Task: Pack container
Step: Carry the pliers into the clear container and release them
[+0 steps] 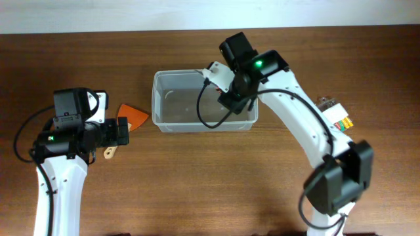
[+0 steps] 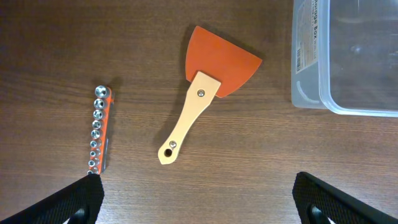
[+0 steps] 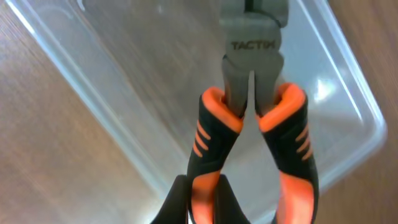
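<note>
The right gripper comes down between the container's sides next and releases the pliers [image 3: 252,106] over the bare bottom of the container below it, where space is clear.
The clear plastic container [image 1: 164,118] sits at the table's middle back; its corner shows in the left wrist view [image 2: 311,74]. My right gripper [image 3: 199,205] is shut on one handle of orange-and-black pliers [image 3: 252,106] and holds them over the container [image 3: 93,81], jaws pointing into it. In the overhead view that gripper [image 1: 231,98] hangs over the container's right part. My left gripper [image 2: 198,199] is open and empty above the bare table, near an orange scraper with a wooden handle [image 2: 208,87] and an orange rail of sockets [image 2: 98,129].
The scraper [image 1: 133,115] lies just left of the container. A small clear packet of coloured bits [image 1: 336,113] lies at the right, beside my right arm. A black cable hangs from the right arm over the container.
</note>
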